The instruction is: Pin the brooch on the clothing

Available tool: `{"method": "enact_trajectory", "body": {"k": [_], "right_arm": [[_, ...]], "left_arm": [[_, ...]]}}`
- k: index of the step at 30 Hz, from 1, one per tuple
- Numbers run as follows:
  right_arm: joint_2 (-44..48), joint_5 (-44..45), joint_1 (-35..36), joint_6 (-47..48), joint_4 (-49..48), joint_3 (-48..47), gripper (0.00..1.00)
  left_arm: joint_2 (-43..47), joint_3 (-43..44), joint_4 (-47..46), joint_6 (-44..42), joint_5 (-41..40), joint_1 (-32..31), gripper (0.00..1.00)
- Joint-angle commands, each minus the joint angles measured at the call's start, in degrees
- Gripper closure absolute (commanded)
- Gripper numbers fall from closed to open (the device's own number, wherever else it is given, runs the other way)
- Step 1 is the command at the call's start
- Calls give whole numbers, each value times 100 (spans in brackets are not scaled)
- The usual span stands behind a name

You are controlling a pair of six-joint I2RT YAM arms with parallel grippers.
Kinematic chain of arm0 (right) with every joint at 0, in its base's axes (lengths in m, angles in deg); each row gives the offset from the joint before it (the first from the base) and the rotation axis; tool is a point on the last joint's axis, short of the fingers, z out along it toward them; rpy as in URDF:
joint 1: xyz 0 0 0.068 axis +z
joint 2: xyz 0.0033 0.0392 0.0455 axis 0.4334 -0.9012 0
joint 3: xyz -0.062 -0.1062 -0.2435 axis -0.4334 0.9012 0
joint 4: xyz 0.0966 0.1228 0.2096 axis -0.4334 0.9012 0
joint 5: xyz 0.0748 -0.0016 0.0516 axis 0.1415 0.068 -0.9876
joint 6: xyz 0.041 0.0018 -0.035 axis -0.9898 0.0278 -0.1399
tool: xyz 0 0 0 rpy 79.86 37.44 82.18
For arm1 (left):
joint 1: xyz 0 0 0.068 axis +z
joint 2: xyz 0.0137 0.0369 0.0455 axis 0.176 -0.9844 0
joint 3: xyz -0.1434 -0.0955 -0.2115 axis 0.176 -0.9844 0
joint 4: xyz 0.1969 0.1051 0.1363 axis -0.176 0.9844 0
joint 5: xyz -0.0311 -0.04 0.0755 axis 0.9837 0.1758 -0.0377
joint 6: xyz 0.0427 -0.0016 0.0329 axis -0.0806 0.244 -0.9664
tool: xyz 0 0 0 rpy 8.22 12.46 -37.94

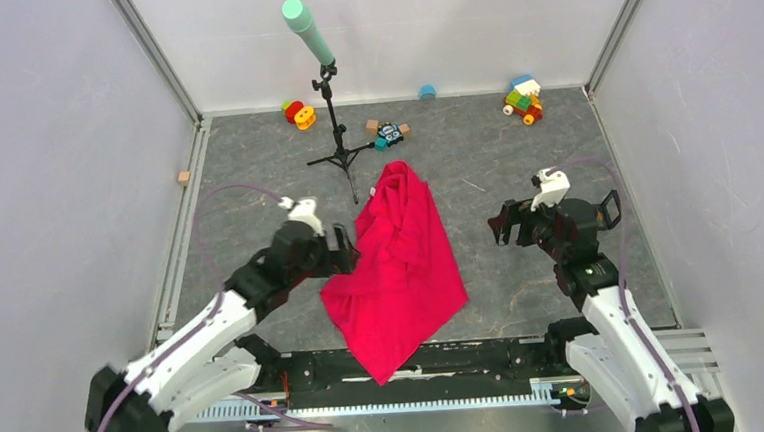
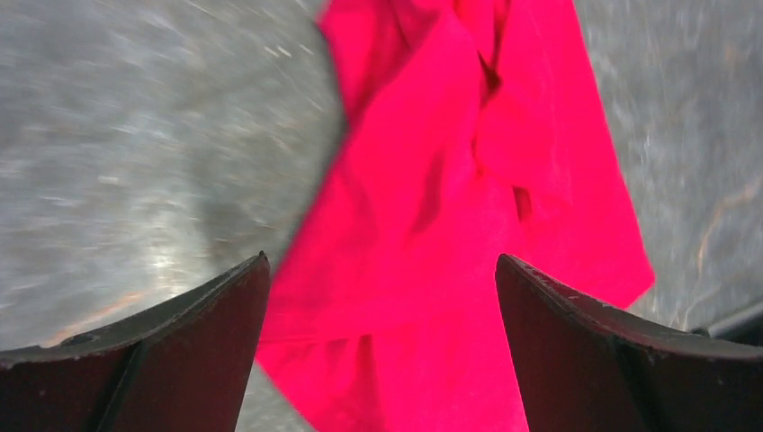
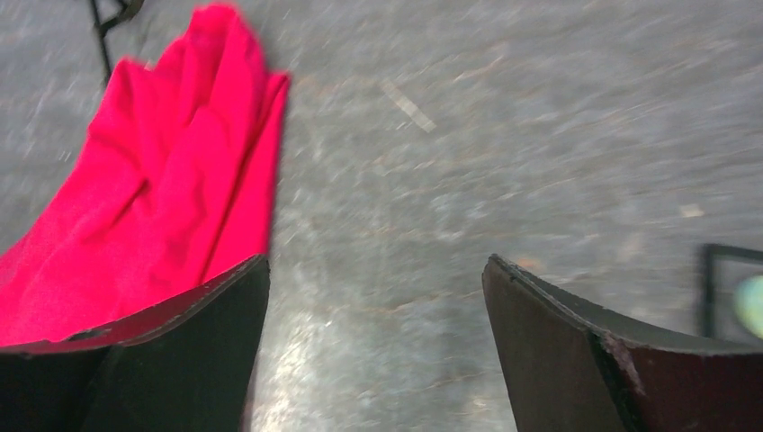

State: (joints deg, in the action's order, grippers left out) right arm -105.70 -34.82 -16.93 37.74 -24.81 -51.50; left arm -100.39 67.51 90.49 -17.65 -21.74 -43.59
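Note:
Next, my left gripper will go right in the top view and lower, pinching where cloth overlaps, because the layered edge mid-shirt (image 1: 391, 268) (image 2: 486, 283) lies below it, that way.
The red-pink shirt (image 1: 398, 265) lies crumpled in a long diagonal heap in the middle of the table, its near corner over the front rail. It also shows in the left wrist view (image 2: 450, 225) and the right wrist view (image 3: 153, 207). My left gripper (image 1: 345, 249) is open and empty, just above the shirt's left edge; red cloth fills the gap between its fingers (image 2: 207, 351). My right gripper (image 1: 502, 225) is open and empty over bare table, right of the shirt. The brooch is partly in view in its black case, at the right edge of the right wrist view. A small white label shows near the shirt's far end.
A black tripod (image 1: 338, 138) with a teal-tipped pole stands behind the shirt. Small toys lie along the back: red and yellow pieces (image 1: 299, 113), wooden blocks and a toy (image 1: 388, 131), a blue disc (image 1: 428, 92), a colourful block pile (image 1: 523, 99). A wooden cube (image 1: 184, 177) lies far left.

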Motion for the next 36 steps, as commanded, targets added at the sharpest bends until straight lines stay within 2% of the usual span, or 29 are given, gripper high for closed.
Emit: {"method": "enact_trajectory", "body": {"k": [1,6,10,13,16,19,26,36], "right_arm": [[-589,-1459,115,-362,-802,470,11],[-1129,-1104,896,-548,-1115,675,14],[-1482,-903,1395,-973,-1729,942,20],[-1817,-792,1658,-1076,-2058,941,24],[-2238,-515,1959,-979,-1990,656,29],[-2504,-344,2217,-1017,-2084,522,32],[-2725,-215,2429,-1061,-2297,518,37],[-2401,424,2439,-1046,-2006,755,36]], "left_arm": [[-730,-290,-1390,867,-323,-1004,0],[-1773,-193,-1801,949,-951,-2072,0],[-2358,150,-1825,780,-1690,-2868,14],[-2739,383,-1817,661,-2178,-3259,17],[-3073,642,-1798,627,-2442,-3434,20],[-3353,838,-1850,524,-2647,-3555,33],[-3881,1061,-1875,485,-2771,-3593,47],[-4625,1231,-1672,770,-2764,-3616,47]]}}
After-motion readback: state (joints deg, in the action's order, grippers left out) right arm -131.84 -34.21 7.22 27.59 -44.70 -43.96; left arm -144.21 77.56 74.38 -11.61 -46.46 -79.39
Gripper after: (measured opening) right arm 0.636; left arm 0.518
